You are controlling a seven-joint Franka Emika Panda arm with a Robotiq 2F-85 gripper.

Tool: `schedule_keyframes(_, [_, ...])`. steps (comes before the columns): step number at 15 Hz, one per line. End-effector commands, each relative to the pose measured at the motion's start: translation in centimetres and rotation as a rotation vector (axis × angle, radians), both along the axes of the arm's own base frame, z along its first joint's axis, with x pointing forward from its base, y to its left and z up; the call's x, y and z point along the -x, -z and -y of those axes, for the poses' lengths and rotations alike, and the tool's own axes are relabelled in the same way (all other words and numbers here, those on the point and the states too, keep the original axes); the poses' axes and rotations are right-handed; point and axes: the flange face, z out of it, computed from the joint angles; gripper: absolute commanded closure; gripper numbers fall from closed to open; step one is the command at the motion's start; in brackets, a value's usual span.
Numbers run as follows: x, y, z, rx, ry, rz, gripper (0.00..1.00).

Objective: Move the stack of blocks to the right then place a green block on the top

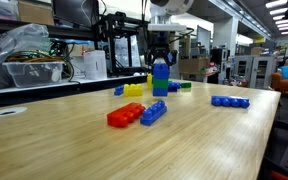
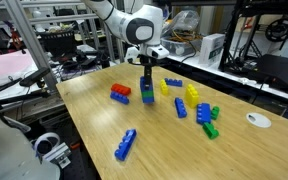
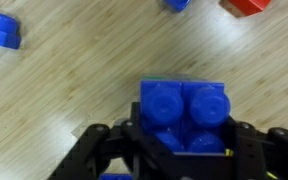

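Observation:
The robot's gripper should next slide across with the stack toward the long blue block, onto the bare wood short of it, and let go, because that spot is empty.
The stack of blocks is held upright just above the wooden table, blue blocks over a green one. It also shows in an exterior view and from above in the wrist view. My gripper comes straight down and is shut on the stack's top blue block; it also shows in an exterior view, and in the wrist view its black fingers flank the blue studs. Green blocks lie at the table's far side, also seen behind the stack.
A red block and a blue block lie in front. A long blue block lies apart. Yellow blocks sit behind. Another blue block lies near the table edge. A white disc lies near a corner.

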Motion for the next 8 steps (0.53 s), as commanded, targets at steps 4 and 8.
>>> schedule_keyframes(4, [3.1, 0.6, 5.3, -0.057, 0.032, 0.019, 0.56])
schedule_keyframes(8, [4.4, 1.7, 7.5, -0.051, 0.044, 0.000, 0.56])
